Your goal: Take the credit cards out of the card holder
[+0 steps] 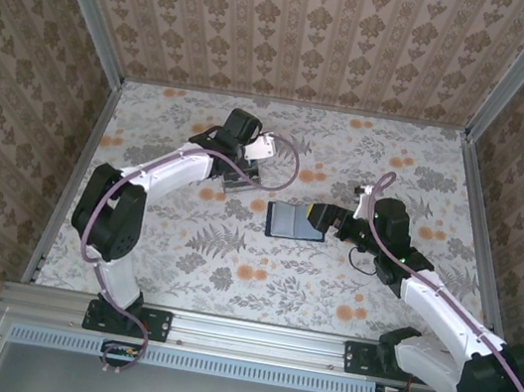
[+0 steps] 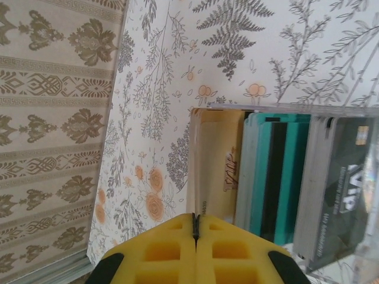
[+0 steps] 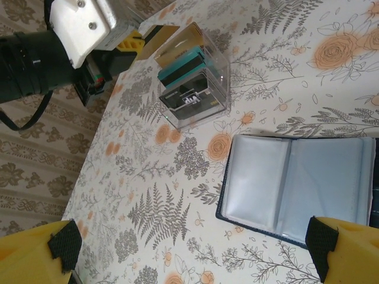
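Note:
My left gripper will move down toward the clear rack's end slot, which is below it, and let go of the tan credit card, because tan cards already stand there.
The card holder (image 3: 296, 183) lies open on the table, a dark navy folder (image 1: 288, 221) whose blue-grey pockets look empty. My right gripper (image 3: 195, 253) hovers over its near edge, open and holding nothing; its right finger (image 3: 334, 248) covers the holder's corner. From above, the right gripper (image 1: 324, 218) sits at the holder's right side. My left gripper (image 2: 195, 220) is shut on the edge of a tan credit card (image 2: 216, 160) at the end slot of a clear rack (image 3: 192, 83). A teal card (image 2: 278, 177) and a grey card (image 2: 337, 189) stand in that rack. The left gripper (image 1: 239, 167) is at the back centre-left.
The clear slotted rack (image 1: 237, 180) stands left of and behind the holder. Patterned walls enclose the floral table (image 1: 229, 271) on three sides, and a metal rail runs along the near edge. The left arm (image 1: 160, 174) stretches across the table's left half.

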Tool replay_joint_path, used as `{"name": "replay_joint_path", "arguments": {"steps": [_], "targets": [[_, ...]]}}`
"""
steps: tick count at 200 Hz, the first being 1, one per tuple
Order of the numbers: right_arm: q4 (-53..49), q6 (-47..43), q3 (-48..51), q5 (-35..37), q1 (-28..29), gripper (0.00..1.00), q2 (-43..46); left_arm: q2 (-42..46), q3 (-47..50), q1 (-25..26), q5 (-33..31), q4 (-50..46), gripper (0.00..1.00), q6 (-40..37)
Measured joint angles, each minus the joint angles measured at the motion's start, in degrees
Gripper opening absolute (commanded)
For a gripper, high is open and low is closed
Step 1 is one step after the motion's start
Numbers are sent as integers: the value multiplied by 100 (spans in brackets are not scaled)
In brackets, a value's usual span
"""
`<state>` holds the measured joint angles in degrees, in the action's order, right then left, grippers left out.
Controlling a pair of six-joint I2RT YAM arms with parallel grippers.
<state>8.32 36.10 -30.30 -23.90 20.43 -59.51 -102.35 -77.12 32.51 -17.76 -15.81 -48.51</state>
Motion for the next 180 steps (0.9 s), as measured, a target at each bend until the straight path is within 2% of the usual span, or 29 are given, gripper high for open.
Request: {"name": "replay_joint_path", "arguments": {"steps": [52,137,180], "targets": [[-2,-15,0,22,9,100,-17,-284,-258,-219,57,0,0,-2],[-2,-15,0,39,9,100,-24,-282,-247,-184,83,-11,0,2],[0,-15,0,39,9,100,-26,2,-225,-76,341,-201,0,74]]}}
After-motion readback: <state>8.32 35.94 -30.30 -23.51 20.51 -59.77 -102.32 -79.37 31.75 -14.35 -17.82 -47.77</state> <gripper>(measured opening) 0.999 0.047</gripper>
